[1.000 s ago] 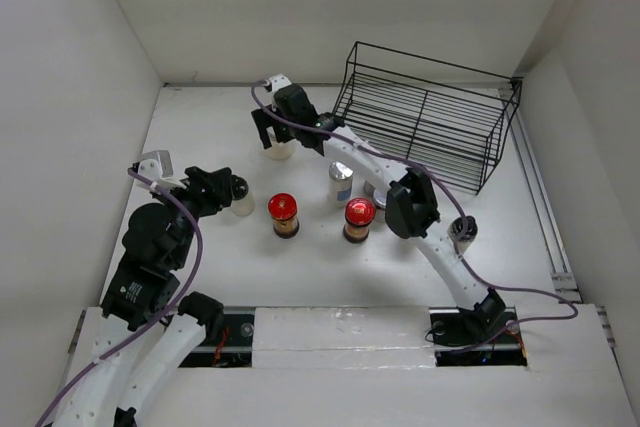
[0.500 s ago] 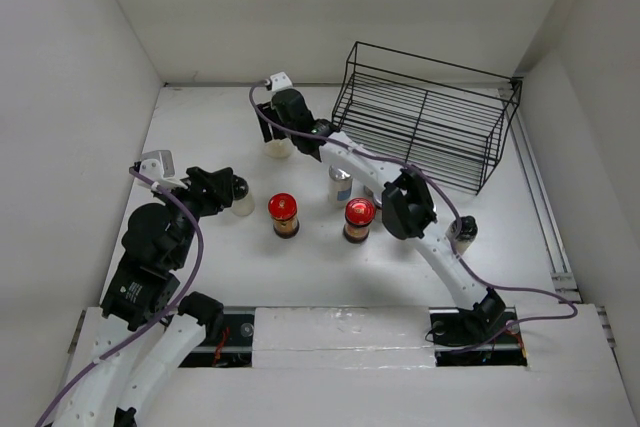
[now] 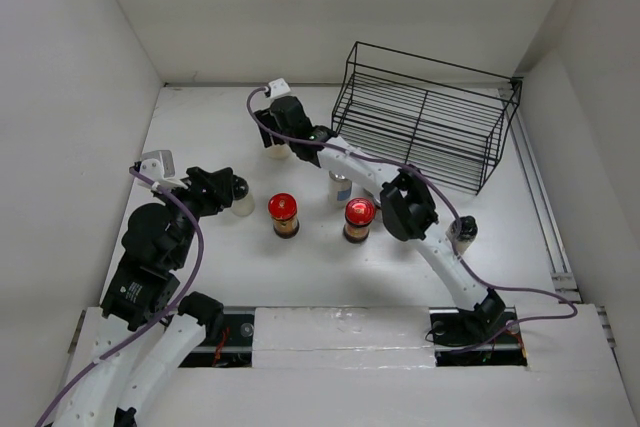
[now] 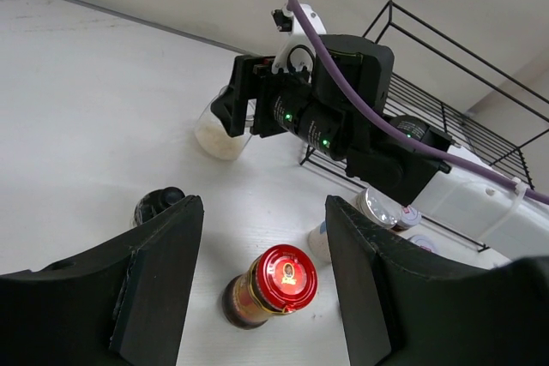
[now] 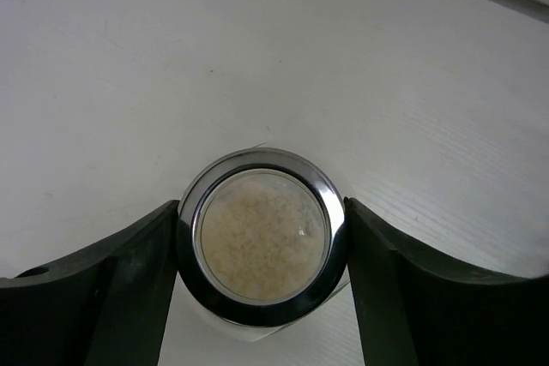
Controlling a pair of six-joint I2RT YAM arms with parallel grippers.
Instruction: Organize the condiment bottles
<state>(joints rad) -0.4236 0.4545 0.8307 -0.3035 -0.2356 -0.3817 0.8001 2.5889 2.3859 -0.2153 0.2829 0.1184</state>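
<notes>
The jar goes up, right in the top view and down onto the rack's closest end next, where my right gripper releases it, because that shelf is empty.
My right gripper reaches to the back left of the table and is shut on a silver-lidded jar of pale grains; its fingers press both sides of the lid. The same jar stands on the table in the left wrist view. My left gripper hangs open above a red-lidded jar with dark contents and does not touch it. A black-lidded jar stands just outside its left finger. A second red-lidded jar and a silver-lidded one stand mid-table.
The black wire rack stands at the back right, with nothing in it. A grey-lidded jar sits beside the right arm's lower link. White walls close in the table on the left, back and right.
My right gripper's jaws have closed onto the silver-lidded jar, and that wrist has shifted slightly to the front and left. The left arm has not moved.
</notes>
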